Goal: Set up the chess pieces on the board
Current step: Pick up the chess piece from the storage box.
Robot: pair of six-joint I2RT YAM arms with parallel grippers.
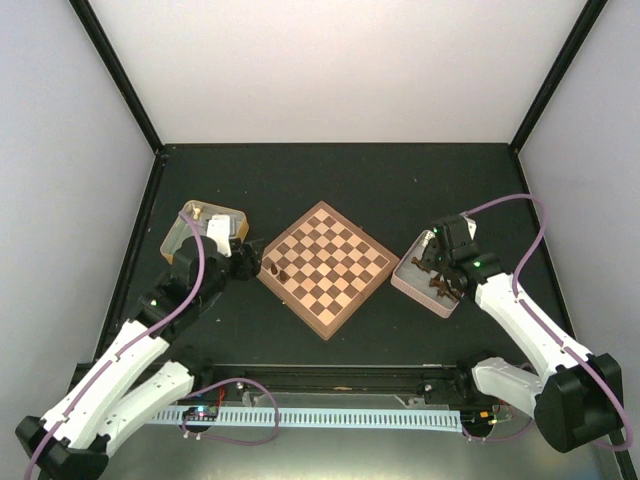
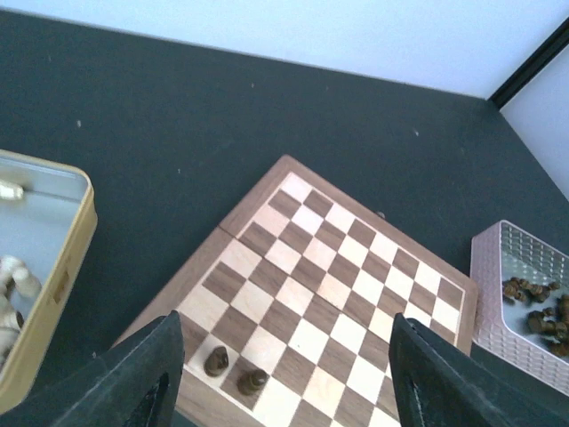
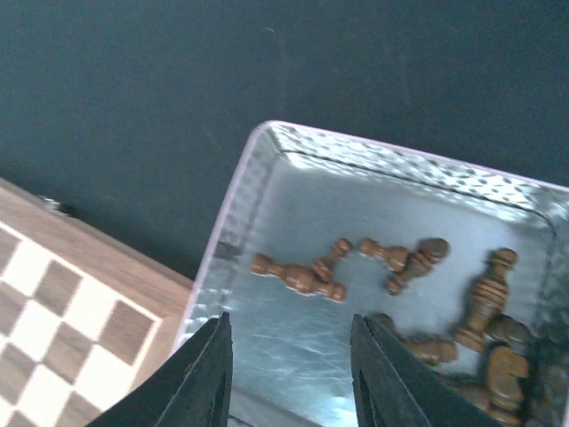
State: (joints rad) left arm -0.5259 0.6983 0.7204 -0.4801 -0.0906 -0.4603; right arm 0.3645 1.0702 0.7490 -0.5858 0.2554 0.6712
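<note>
The right gripper moves down and to its right in the wrist view next, past the bare bottom of the tray, because the nearer dark pieces lie there.
The board (image 1: 325, 268) lies turned like a diamond in the middle of the table. Two dark brown chess pieces (image 1: 277, 271) stand side by side at its left corner; they also show in the left wrist view (image 2: 235, 371). My left gripper (image 1: 248, 264) is open and empty, just left of that corner, its fingers (image 2: 142, 382) wide apart over the board (image 2: 356, 267). My right gripper (image 1: 437, 272) is open and empty above the pink tray (image 1: 420, 293). Several dark pieces (image 3: 302, 277) lie on their sides in that tray (image 3: 240, 196).
A gold tray (image 1: 215, 209) with pale beige pieces (image 2: 13, 285) stands left of the board, behind my left gripper. The pink tray (image 2: 487, 294) touches the board's right side. Black frame posts and white walls bound the dark table.
</note>
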